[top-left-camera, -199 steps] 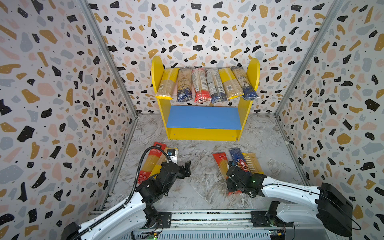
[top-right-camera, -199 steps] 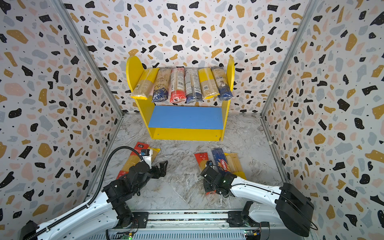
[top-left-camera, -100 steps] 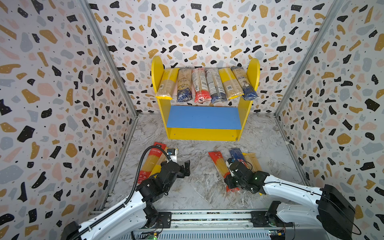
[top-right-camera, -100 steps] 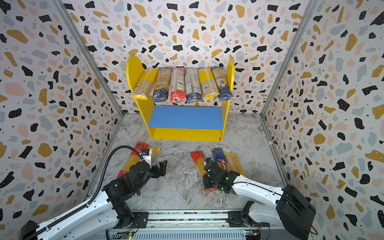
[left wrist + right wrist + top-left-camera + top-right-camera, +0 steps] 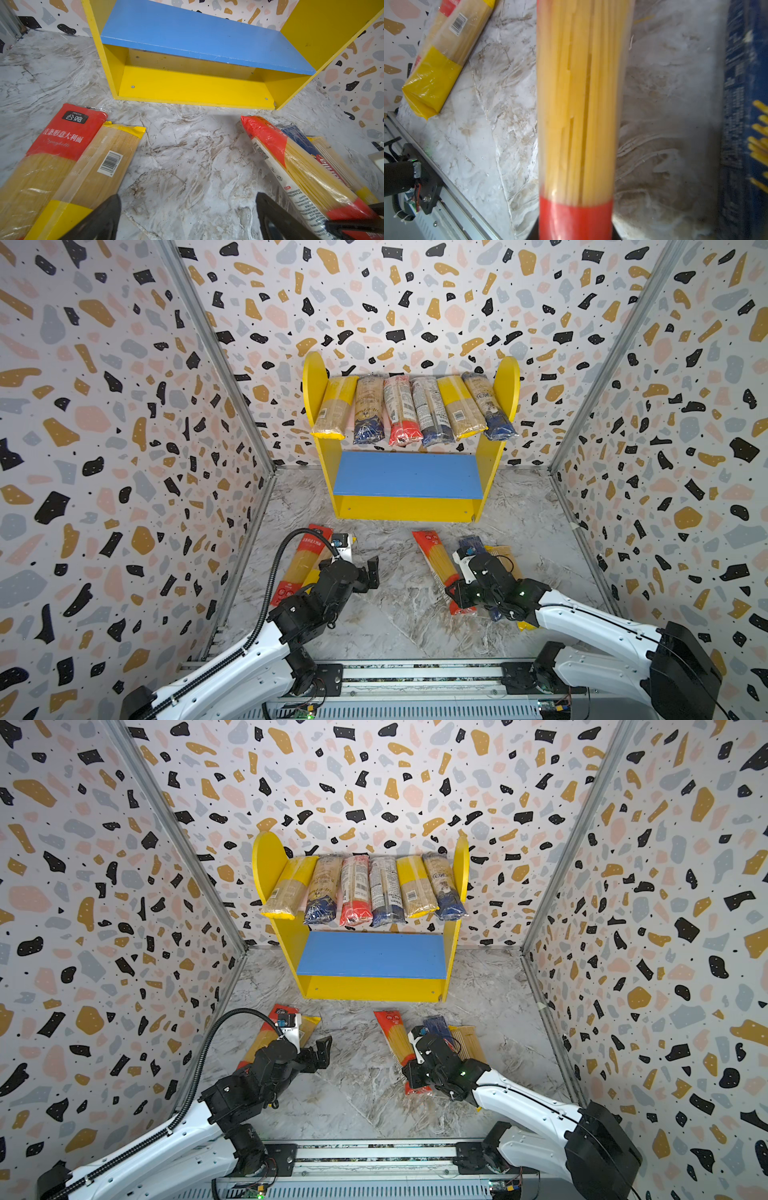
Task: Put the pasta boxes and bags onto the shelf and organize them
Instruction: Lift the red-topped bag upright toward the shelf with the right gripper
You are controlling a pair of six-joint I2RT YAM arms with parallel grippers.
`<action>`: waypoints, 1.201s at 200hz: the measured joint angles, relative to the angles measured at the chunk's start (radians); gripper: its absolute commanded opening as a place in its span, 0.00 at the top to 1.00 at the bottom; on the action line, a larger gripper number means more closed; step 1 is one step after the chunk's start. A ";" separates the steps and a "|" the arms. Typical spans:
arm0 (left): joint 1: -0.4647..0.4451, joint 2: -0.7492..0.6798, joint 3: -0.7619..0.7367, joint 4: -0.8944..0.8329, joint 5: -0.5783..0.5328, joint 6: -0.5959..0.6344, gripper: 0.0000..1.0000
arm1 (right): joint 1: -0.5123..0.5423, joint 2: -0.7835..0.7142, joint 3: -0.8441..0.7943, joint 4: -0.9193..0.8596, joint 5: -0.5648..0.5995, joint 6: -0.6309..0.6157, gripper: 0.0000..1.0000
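Next, my right gripper will carry the spaghetti pack up and outward onto the blue lower board's end (image 5: 462, 476) nearest the dark-blue box and release it, as that board is bare.
The shelf (image 5: 407, 508) stands at the back wall, with several pasta packs (image 5: 411, 410) side by side on its upper board and its blue lower board (image 5: 372, 955) bare. My right gripper (image 5: 457, 593) is shut on the near end of a red-ended spaghetti pack (image 5: 577, 104), lifted just above the floor's right side. Beside that pack lie a dark-blue box (image 5: 471, 541) and a yellow-ended pack (image 5: 505, 556). My left gripper (image 5: 187, 199) hangs open over bare floor. A red-topped pack (image 5: 62, 135) and a yellow-ended pack (image 5: 104, 158) lie to its left.
Patterned walls close in the left, right and back sides. A metal rail (image 5: 415, 672) carrying both arm bases runs along the front edge. Marbled floor (image 5: 399, 614) shows between the two groups of packs and in front of the shelf.
The right gripper has drawn the red-ended pack a little to the left, away from the blue box. The left arm has not moved.
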 measured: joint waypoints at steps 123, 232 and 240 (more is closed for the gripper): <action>0.000 -0.007 0.011 -0.008 0.000 0.014 0.00 | -0.113 0.104 0.351 -0.014 0.141 -0.212 1.00; 0.000 -0.021 0.011 -0.008 -0.010 0.023 0.01 | -0.270 0.487 0.609 0.128 0.261 -0.334 1.00; 0.000 -0.023 0.011 -0.008 -0.012 0.025 0.01 | -0.282 0.513 0.633 0.131 0.265 -0.336 1.00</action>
